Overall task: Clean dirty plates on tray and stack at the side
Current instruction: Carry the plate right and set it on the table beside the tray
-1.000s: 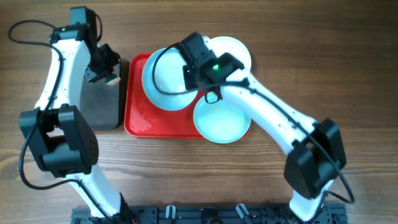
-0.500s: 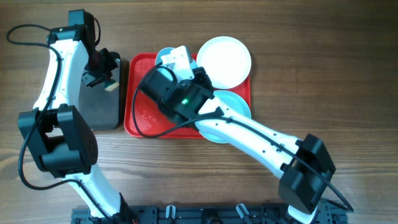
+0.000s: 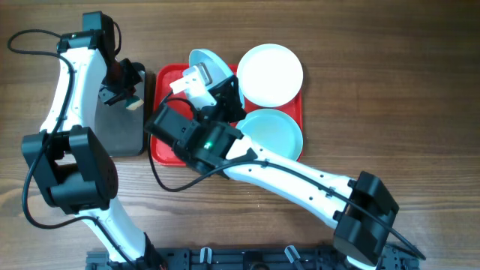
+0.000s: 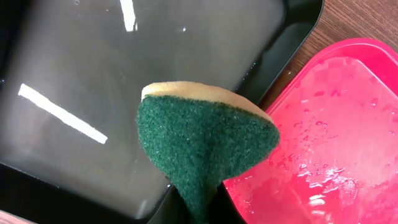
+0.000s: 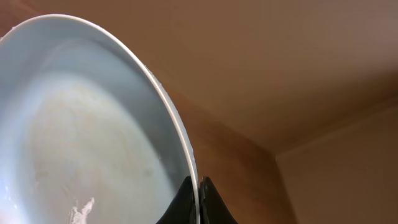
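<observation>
The robot needs to bring its right gripper past the red tray (image 3: 163, 90) and down to release the plate, as bare tabletop lies below, to the gripper's right in the overhead view.
My right gripper (image 3: 216, 84) is shut on the rim of a pale aqua plate (image 3: 210, 63) and holds it tilted on edge above the back of the red tray (image 3: 163, 90). In the right wrist view the fingers (image 5: 198, 200) pinch the rim, and the plate (image 5: 81, 137) has faint smears inside. A cream-white plate (image 3: 270, 73) lies at the tray's back right and a second aqua plate (image 3: 274, 135) at its front right. My left gripper (image 3: 126, 91) is shut on a green and yellow sponge (image 4: 205, 143) above the black tray's right edge.
The black tray (image 3: 120, 127) lies just left of the red tray; its wet surface (image 4: 93, 74) shows in the left wrist view. The red tray's floor (image 4: 336, 143) is wet. My right arm crosses the front of the red tray.
My right arm has swung left over the tray and lifted the aqua plate up on edge. The left arm and sponge have stayed put.
</observation>
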`<state>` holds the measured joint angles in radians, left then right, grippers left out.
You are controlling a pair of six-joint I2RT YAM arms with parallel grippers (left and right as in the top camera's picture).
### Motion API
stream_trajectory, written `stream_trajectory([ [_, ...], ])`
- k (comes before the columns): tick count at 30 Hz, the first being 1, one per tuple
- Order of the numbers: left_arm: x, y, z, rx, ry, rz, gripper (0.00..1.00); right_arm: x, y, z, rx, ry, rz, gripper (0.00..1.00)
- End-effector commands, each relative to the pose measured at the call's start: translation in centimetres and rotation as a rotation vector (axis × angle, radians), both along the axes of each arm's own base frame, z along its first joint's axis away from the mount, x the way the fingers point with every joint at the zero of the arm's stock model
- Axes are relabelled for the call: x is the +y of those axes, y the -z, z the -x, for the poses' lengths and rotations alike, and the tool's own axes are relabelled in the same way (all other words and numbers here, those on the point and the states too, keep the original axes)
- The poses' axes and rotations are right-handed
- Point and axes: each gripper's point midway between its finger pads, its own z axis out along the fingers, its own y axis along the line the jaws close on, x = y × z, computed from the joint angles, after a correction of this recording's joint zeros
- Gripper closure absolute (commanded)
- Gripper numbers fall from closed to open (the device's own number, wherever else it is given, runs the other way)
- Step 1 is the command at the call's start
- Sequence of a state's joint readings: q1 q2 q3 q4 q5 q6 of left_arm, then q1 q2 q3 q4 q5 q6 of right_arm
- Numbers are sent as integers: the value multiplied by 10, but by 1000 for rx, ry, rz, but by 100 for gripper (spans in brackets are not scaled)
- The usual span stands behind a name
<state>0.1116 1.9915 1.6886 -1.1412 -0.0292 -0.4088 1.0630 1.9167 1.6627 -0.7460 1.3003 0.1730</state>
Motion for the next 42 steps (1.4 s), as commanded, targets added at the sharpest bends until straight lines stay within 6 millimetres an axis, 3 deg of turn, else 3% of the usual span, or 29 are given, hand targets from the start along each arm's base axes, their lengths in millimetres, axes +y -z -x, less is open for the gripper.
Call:
stream_trajectory([
  [1,2,-7,-2,-18,8,-9,96,-5,-20,4,-72,36,52,96],
  [15,2,-7,-2,-19,8,-9,96,0,-41,1,-132,61,94,96],
  [24,2,-7,-2,-18,8,-9,96,39,-6,15,39,-149,46,96],
  [28,1,-7,-2,-19,10,1,96,54,41,30,262,-248,-102,96],
  [32,-5,-7,-3,-24,14,35,96,45,71,36,465,-232,-265,96],
  [35,-5,-7,-3,-24,14,36,96,35,80,34,619,-245,-378,96],
  [38,-11,-7,-2,-21,19,64,96,19,72,23,724,-262,-533,96],
  [42,-21,-7,0,-14,27,117,96,-11,42,3,795,-316,-758,96],
])
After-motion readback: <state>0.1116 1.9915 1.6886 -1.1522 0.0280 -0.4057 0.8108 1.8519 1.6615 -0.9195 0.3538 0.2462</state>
